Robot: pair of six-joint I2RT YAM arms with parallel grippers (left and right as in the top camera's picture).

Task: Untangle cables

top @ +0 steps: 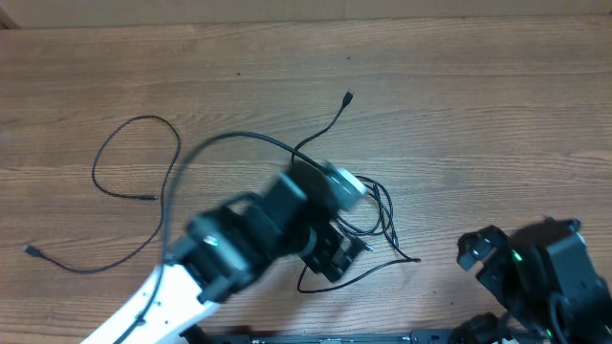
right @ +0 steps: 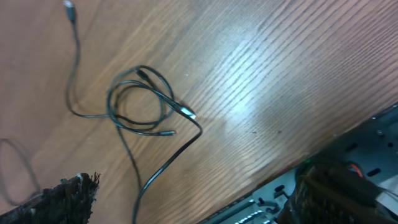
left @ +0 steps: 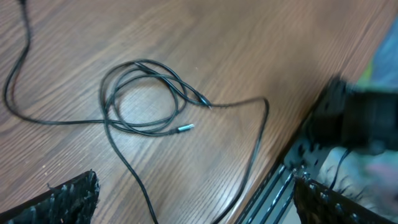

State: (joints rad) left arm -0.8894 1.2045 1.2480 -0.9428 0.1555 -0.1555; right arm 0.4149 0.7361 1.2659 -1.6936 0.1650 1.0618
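Next, my left gripper comes down toward the right in the overhead view onto the long cable's loose part by the bar [top: 381,268]. That part lies clear of the coil [top: 379,216].
Thin black cables lie on the wooden table. A small coil [top: 379,216] sits at mid-table, with one tail running up to a plug [top: 348,96]. A long loose cable [top: 143,162] curves across the left half. My left gripper [top: 335,253] hovers just left of the coil, open and empty. In the left wrist view the coil [left: 143,96] and a silver-tipped plug [left: 185,128] lie ahead of the wide-open jaws [left: 199,205]. My right gripper [top: 475,250] is at the front right, apart from the cables. In its wrist view the jaws [right: 199,199] are open, with the coil [right: 140,102] farther ahead.
The table's front edge with a metal rail [left: 280,180] runs close to the coil; the rail also shows in the right wrist view [right: 298,186]. A cable end [top: 29,250] lies at the far left. The left arm [top: 220,248] covers part of the long cable.
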